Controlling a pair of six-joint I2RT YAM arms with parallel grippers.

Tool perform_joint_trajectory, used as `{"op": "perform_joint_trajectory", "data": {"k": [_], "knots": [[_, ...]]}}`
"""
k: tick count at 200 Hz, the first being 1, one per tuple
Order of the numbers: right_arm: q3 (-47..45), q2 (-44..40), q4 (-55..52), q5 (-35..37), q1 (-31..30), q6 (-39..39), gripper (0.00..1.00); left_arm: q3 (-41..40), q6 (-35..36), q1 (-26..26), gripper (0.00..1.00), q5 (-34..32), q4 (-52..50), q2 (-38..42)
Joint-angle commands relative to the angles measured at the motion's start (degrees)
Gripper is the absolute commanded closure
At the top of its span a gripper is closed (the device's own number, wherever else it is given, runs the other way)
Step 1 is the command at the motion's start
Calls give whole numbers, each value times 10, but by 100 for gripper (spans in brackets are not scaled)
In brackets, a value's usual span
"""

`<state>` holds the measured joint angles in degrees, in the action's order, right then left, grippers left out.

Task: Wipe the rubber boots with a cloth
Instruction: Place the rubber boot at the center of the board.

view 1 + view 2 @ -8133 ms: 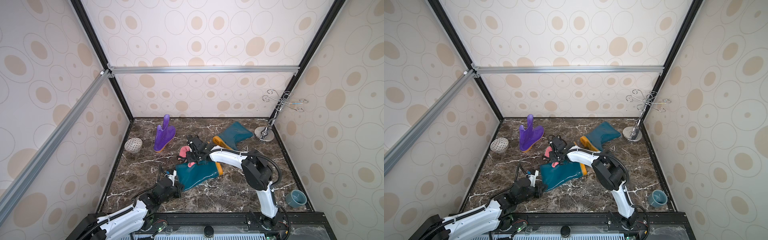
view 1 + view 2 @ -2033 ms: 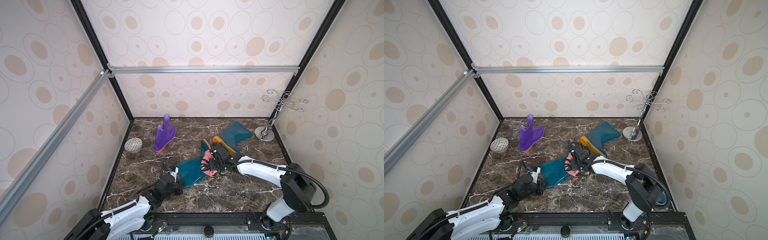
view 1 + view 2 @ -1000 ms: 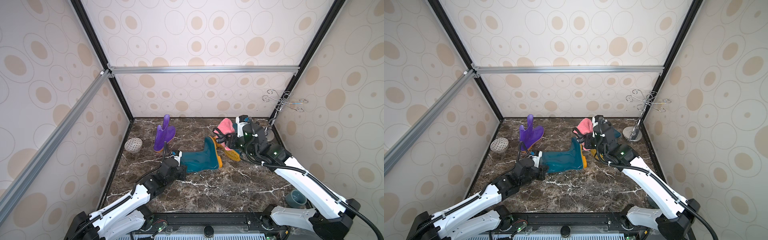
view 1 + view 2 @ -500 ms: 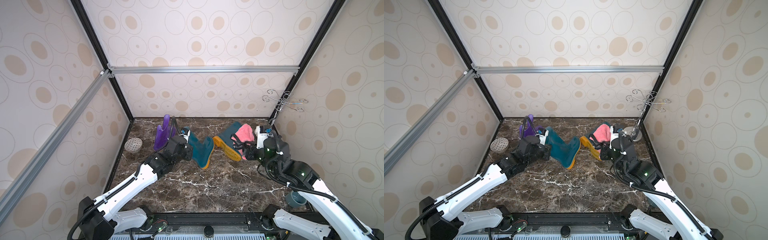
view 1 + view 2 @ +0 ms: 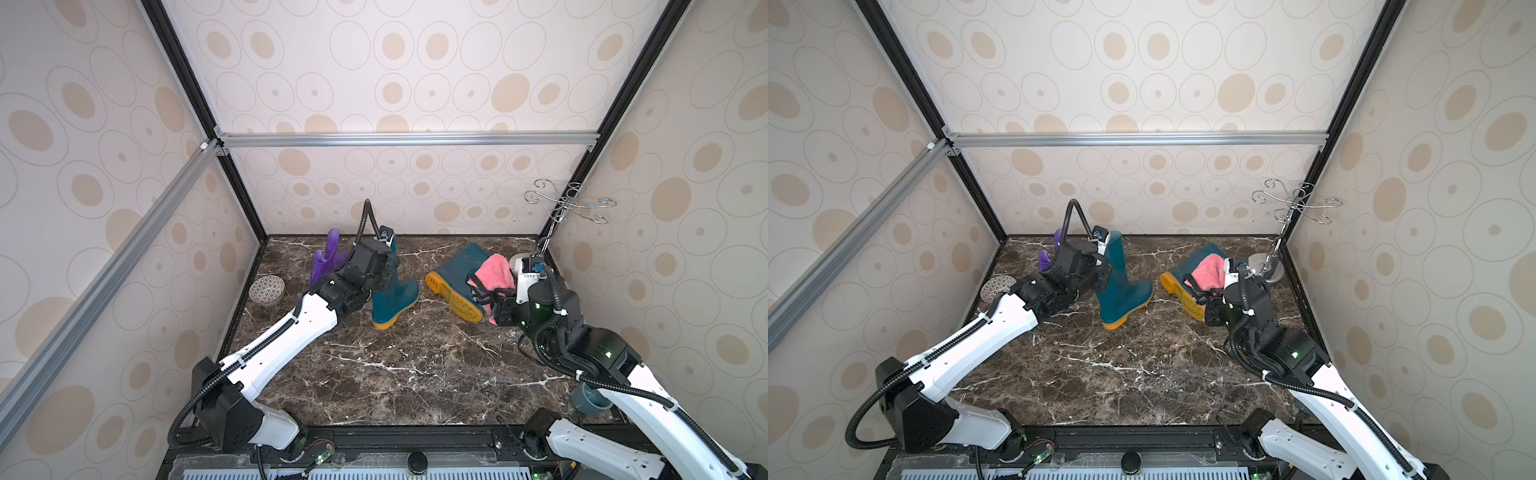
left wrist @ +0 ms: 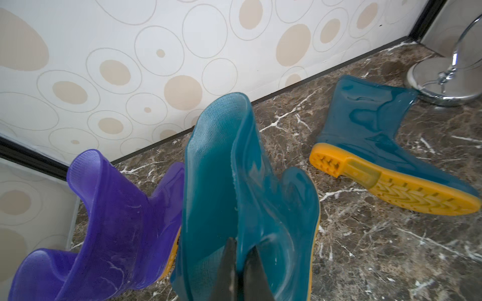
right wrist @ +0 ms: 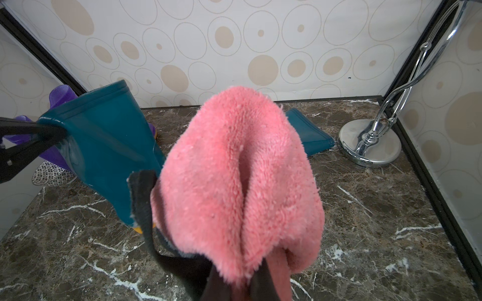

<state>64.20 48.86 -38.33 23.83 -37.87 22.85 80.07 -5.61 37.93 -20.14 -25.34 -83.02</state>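
The left gripper should next lower the teal boot outward onto the bare floor below and let go of the boot's rim, because the boot's sole already faces down.
In both top views my left gripper [image 5: 387,266] [image 5: 1105,266] is shut on the shaft rim of a teal rubber boot [image 5: 395,299] [image 5: 1121,286]. That boot is upright and slightly tilted, sole down near the floor, beside the purple boot [image 5: 326,262] [image 6: 117,221] at the back left. The left wrist view shows my left gripper [image 6: 241,245] pinching the shaft wall. A second teal boot [image 5: 457,270] [image 6: 365,135] lies on its side at the back right, yellow sole facing front. My right gripper [image 5: 494,305] [image 7: 238,276] is shut on the pink cloth [image 5: 494,274] [image 7: 234,182], raised over that boot.
A patterned bowl [image 5: 267,290] sits by the left wall. A chrome hook stand [image 5: 1271,270] stands in the back right corner, close to the cloth. A teal cup [image 5: 590,401] sits at the front right under my right arm. Walls close three sides.
My left arm carried the teal boot from mid-floor to the back left and stood it upright beside the purple boot. My right arm moved the cloth rightward over the lying boot.
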Motion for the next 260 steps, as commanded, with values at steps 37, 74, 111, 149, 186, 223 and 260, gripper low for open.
{"op": "perform_joint_trajectory", "data": {"k": [37,74,111,149,186,223,260], "knots": [[-3,6,6,2,-1,-3,100,46,64,-19,100,-55,100,-15],[0,12,7,2,-1,-5,100,84,100,-25,100,-75,114,-40],[-6,16,10,-5,-1,0,100,44,91,-33,100,-67,151,-42],[-12,16,13,-6,-1,-1,100,-24,47,-35,100,-33,181,-39],[-16,16,14,-9,-1,1,100,-72,12,-34,100,-23,199,-33],[-17,16,14,-11,-1,2,100,-90,-4,-34,100,-10,193,-27],[-18,17,14,-12,-1,3,100,-95,-11,-34,76,1,190,-21]]}}
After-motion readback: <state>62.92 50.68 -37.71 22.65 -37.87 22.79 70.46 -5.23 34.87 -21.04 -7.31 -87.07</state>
